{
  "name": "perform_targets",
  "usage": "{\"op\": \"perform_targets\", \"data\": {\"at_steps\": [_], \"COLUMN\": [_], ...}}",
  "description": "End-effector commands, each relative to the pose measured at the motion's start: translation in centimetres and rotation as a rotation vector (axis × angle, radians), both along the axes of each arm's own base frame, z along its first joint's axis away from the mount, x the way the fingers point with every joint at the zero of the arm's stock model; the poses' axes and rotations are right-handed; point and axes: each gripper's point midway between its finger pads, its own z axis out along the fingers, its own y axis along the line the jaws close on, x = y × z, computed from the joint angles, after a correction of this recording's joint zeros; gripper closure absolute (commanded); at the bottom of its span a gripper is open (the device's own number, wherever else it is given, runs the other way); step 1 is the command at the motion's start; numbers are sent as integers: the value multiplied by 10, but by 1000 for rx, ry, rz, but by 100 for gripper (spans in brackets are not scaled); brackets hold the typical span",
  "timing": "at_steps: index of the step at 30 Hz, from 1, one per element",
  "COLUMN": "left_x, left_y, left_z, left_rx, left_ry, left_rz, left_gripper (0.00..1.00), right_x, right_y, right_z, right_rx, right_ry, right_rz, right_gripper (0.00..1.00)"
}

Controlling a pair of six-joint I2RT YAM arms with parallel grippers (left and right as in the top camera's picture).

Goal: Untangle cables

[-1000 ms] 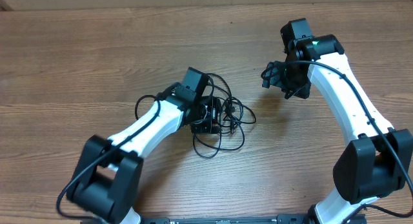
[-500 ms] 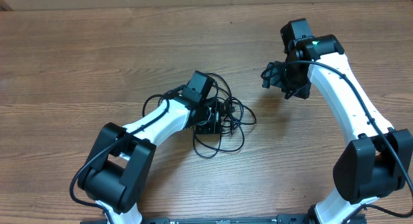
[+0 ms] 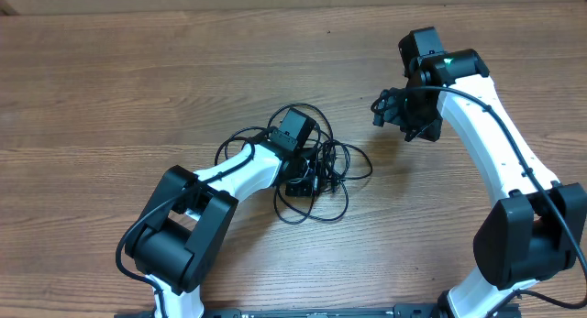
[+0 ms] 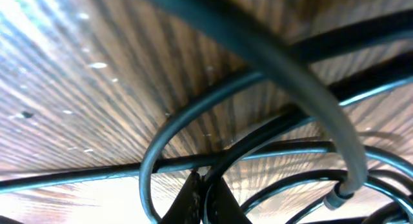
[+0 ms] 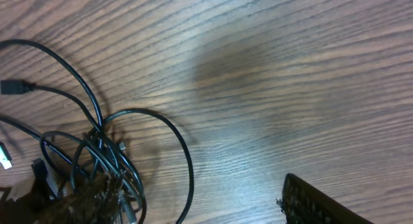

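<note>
My left gripper is among crowded loops here, so next it will move up and to the left in the overhead view, toward bare wood, pulling on the piece of cable it holds.
The cables (image 3: 344,162) lie as a tangle of thin black loops on the wooden table near its middle. My left gripper (image 3: 307,176) is buried in the tangle. In the left wrist view its fingertips (image 4: 204,195) are pressed together with a thin strand running between them, and other cable loops (image 4: 77,174) cross just above. My right gripper (image 3: 393,112) hovers open to the right of the tangle, holding nothing. In the right wrist view the cables (image 5: 97,153) sit at the lower left, with a small plug (image 5: 13,87) at the edge.
Bare wood table (image 3: 138,71) surrounds the tangle on all sides. The right arm's white link (image 3: 495,144) runs down the right side, and the left arm's link (image 3: 243,167) lies across the lower left.
My left gripper pushed rightward into the tangle and closed from open to shut. The loops shifted slightly to the right with it. The right arm has not moved.
</note>
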Motion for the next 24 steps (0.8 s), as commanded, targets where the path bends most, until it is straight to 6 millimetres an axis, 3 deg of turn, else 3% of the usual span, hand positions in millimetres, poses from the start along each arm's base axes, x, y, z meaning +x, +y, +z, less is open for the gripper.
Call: {"op": "perform_targets", "data": {"at_steps": [1,5,9,14,19,24], "left_x": [7,12,23,43,57,61], "left_y": [13,36,66,94,107,114], "left_z": [-12,-9,6,44,87,120], "left_rx": [48,83,111,126,147,183], "left_ry": [-56,-96,-179,-331,-476,-577], "left_rz": [-77,-150,-241,-310,-300,-280], "left_gripper": [96,96,96,96,96,96], "right_x": [1,-11,-19,-26,-30,-37], "right_y": [3,23,51,76,93,125], "right_z": [15,17,25,35,28,25], "right_rx": [28,145,306,435,442,500], "right_ry": [-28,24,47,44,35,19], "right_rz": [-4,28,122,230,295,376], "right_gripper": [23,23,23,23,23,23]}}
